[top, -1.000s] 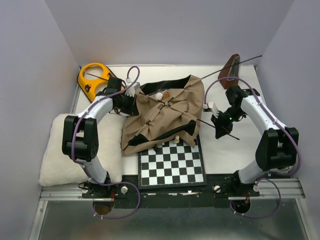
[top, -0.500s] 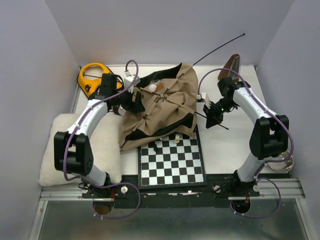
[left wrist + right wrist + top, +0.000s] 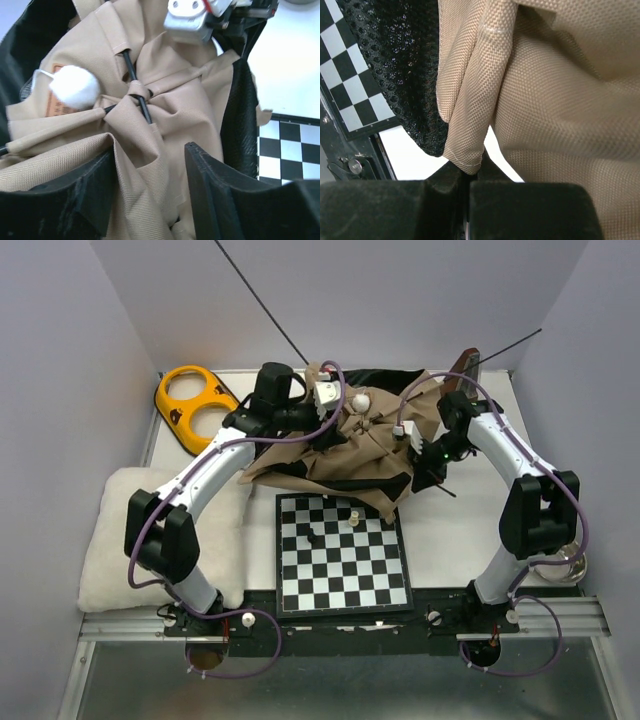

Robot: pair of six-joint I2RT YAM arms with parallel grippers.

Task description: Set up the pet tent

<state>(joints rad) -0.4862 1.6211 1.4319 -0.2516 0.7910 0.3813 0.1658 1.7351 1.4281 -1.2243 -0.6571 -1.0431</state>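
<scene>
My right gripper will move a little toward the middle of the tent and then let go of the black tent pole.
The pet tent is a bunched heap of tan fabric with black lining at the back centre, its front edge over the chessboard's far edge. Two thin black poles stick out of it, up and to the left and right. Its white pom-pom lies on top beside a brown label. My left gripper reaches over the top, open, its fingers astride a fold of tan fabric below the crossing poles. My right gripper is shut on a black tent pole where it comes out of the tan fabric at the tent's right side.
A chessboard with two small pieces lies at the front centre. A fluffy white cushion is at the front left, an orange two-ring object at the back left, a brown wooden object at the back right, and a metal bowl by the right arm.
The tent has risen and shifted back and right, off most of the chessboard, and its poles swung up. My left gripper moved from the tent's left edge to its top and opened. The right stayed shut.
</scene>
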